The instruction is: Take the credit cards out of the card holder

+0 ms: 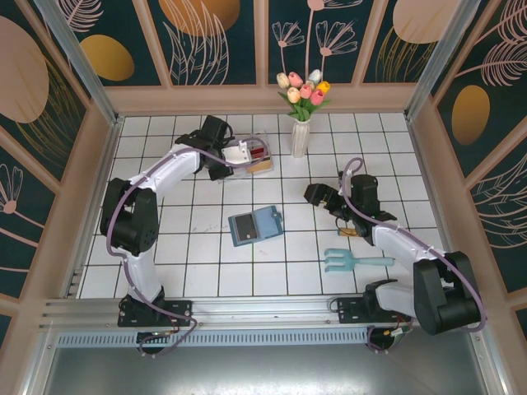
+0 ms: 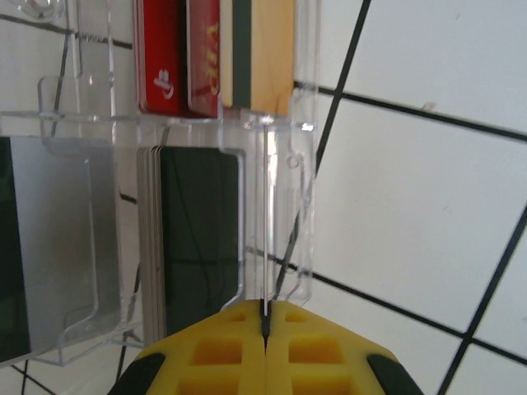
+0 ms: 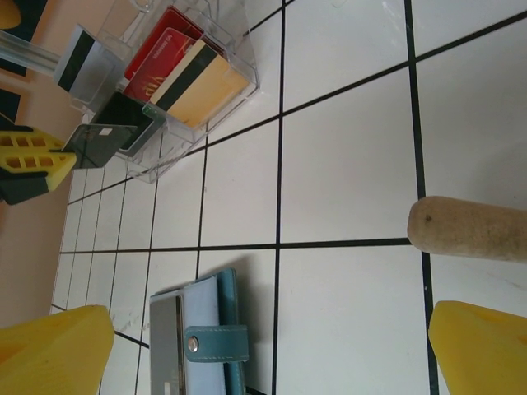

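Observation:
The dark grey card is hanging above the tray, beside the black stack [image 2: 199,230]. Next my left gripper will move outward and down to that stack and let go of the card.
The teal card holder [image 1: 255,225] lies open mid-table, a grey card [image 1: 244,228] in its left half. In the right wrist view the card holder [image 3: 206,329] shows its snap strap, with my right gripper [image 3: 268,350] open above it and nothing between its fingers. That gripper [image 1: 323,197] hovers to the holder's right. My left gripper [image 2: 265,317] is shut on a dark grey credit card [image 3: 105,141], seen edge-on [image 2: 265,247] in the left wrist view. It holds the card over the clear tray [image 1: 257,156].
The clear tray [image 3: 239,99] holds red cards [image 2: 160,58], a tan-gold card [image 2: 272,49] and a black stack [image 2: 198,230]. A vase of tulips [image 1: 300,136] stands to the right of it. A light-blue hand rake [image 1: 354,262] lies front right. A tan rod end [image 3: 469,229] pokes in.

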